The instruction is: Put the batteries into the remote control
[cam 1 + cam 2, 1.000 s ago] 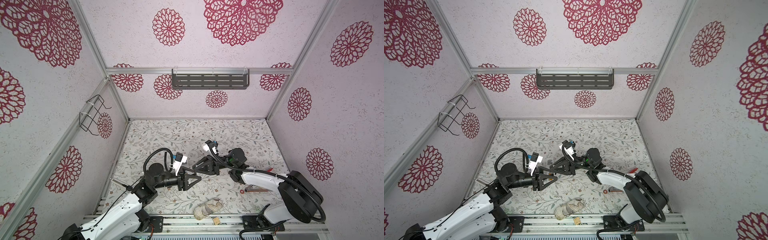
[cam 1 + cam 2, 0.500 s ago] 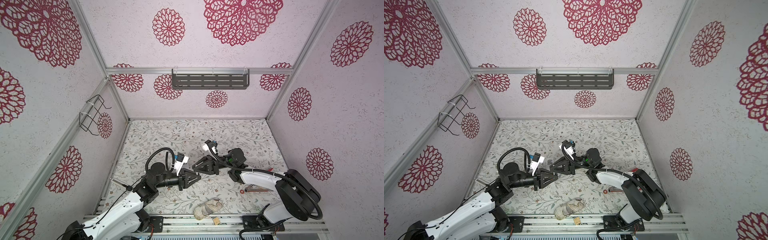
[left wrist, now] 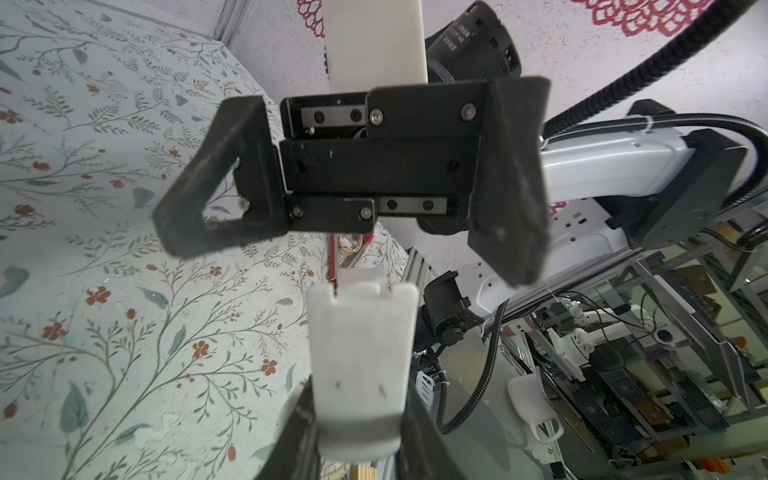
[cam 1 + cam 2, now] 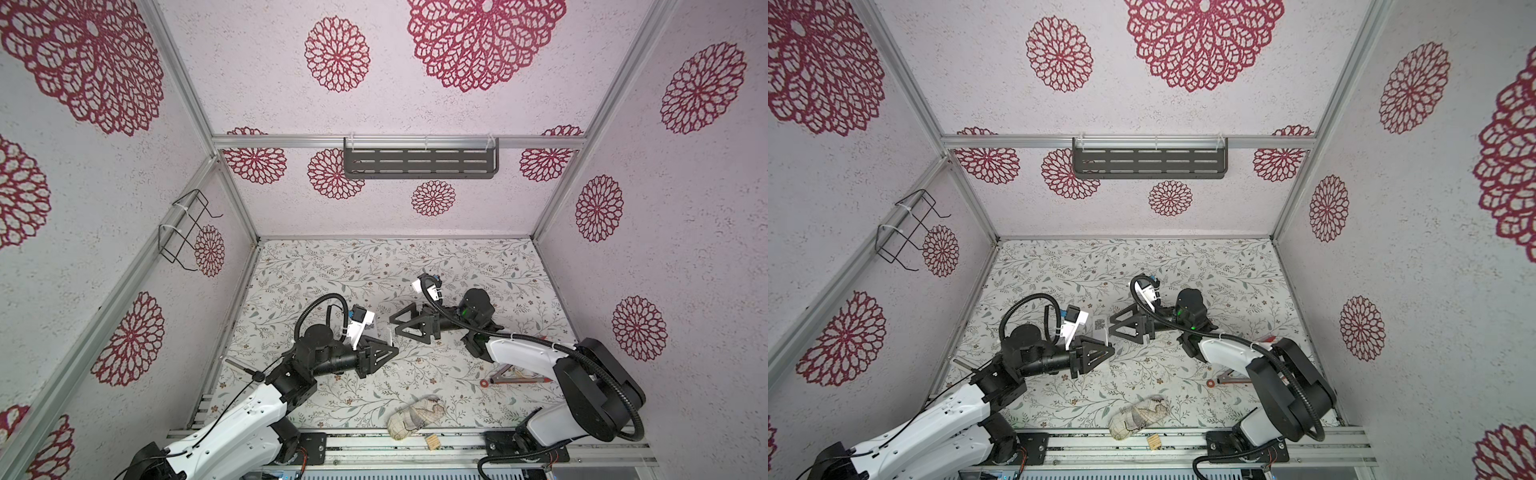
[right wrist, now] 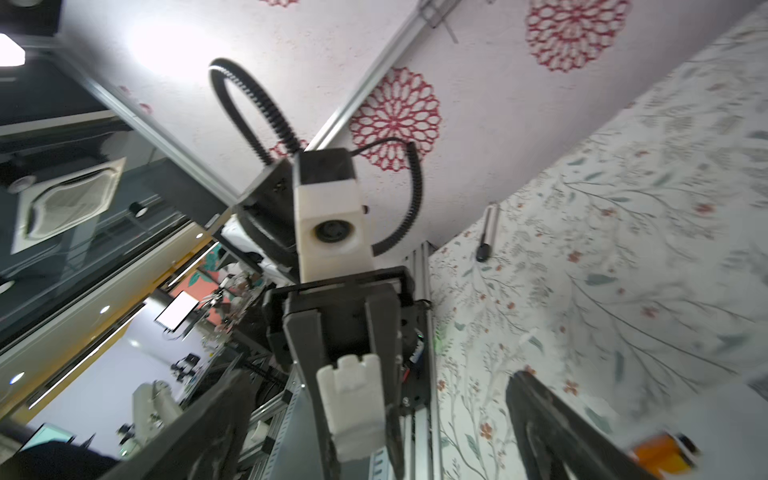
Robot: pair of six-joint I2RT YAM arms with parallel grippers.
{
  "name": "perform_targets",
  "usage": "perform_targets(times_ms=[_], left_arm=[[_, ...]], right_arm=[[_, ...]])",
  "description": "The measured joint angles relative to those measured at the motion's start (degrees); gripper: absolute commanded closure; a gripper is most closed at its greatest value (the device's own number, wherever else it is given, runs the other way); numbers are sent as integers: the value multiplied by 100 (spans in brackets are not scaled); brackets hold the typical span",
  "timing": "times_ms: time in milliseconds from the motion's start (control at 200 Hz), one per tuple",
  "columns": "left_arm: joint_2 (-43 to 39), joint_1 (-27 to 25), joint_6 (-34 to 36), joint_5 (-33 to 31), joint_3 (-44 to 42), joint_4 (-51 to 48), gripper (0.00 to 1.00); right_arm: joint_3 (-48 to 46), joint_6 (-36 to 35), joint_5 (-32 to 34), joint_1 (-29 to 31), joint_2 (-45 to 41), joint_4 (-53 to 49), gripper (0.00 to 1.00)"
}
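Note:
My left gripper tips its fingers downward next, brings the cover down and releases it on the bare tabletop (image 4: 420, 348) beside the remote control, below and outward of where the gripper is now.
My left gripper (image 4: 394, 351) (image 3: 359, 390) is shut on the side edges of a short white battery cover (image 3: 361, 340) (image 5: 353, 407) with a notched end. It holds the cover above the table. My right gripper (image 4: 394, 329) (image 3: 343, 253) faces it a little way off, open wide and holding nothing. In a top view a white patch with a QR-code sticker, the remote control (image 4: 1099, 323), shows just behind my left fingers and is mostly hidden. One orange battery (image 5: 660, 455) shows blurred beside a white blur. I cannot tell whether it sits in the remote.
A beige patterned cloth bundle (image 4: 415, 415) lies at the front edge, with a small wooden block (image 4: 432, 441) on the rail below it. A red-brown ring-ended tool (image 4: 515, 378) lies under my right arm. A dark stick (image 4: 239, 365) lies near the left wall.
My left gripper moved in and shut on the white cover. My right gripper, shut on it before, has opened wide and let it go.

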Motion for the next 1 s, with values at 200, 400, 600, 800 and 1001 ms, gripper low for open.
perform_targets(times_ms=[200, 400, 600, 800, 1001], left_arm=[[1143, -2, -68, -461, 221, -417, 86], [2704, -282, -192, -1145, 1209, -907, 86], [4428, -603, -476, -1808, 2782, -1576, 84], [5845, -754, -820, -2310, 4092, -2494, 82], [6658, -911, -929, -2688, 5191, -3265, 71]], right_arm=[[671, -1709, 2000, -444, -544, -3397, 1], [634, -2509, 4212, -527, -1333, -5165, 1], [153, -2640, 5405, -664, -2218, -5851, 1], [109, -2640, 5936, -693, -2756, -6537, 1], [-44, -2645, 6188, -695, -3567, -7053, 1]])
